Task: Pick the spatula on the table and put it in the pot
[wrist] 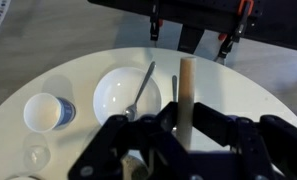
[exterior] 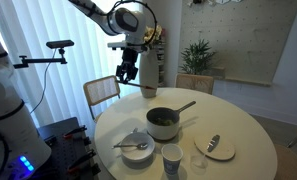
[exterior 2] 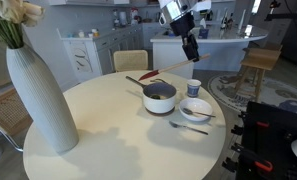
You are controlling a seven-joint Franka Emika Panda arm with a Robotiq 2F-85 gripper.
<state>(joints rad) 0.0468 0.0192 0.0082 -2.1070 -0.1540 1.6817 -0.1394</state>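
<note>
My gripper moves down and toward the pot's open top (exterior: 163, 117) next, then releases the wooden handle. The spatula's reddish head still hangs higher than the pot's rim.
My gripper (wrist: 186, 120) is shut on the wooden handle of the spatula (wrist: 186, 82), which sticks out past the fingers over the white table. In an exterior view the gripper (exterior 2: 192, 52) holds the spatula (exterior 2: 173, 67) up in the air, with its reddish head slanting down toward the pot (exterior 2: 159, 97). In an exterior view the gripper (exterior: 127, 75) hangs above the table's far left side, apart from the grey pot (exterior: 163, 123). The pot stands upright near the table's middle, and its long handle points outward.
A white bowl (wrist: 128, 92) with a spoon and a paper cup (wrist: 46, 112) stand near the pot, also in both exterior views (exterior: 138, 148) (exterior 2: 196, 108). The pot's lid (exterior: 215, 147) lies at the right. A tall white vase (exterior 2: 38, 95) stands at the table edge. Chairs ring the round table (exterior 2: 108, 130).
</note>
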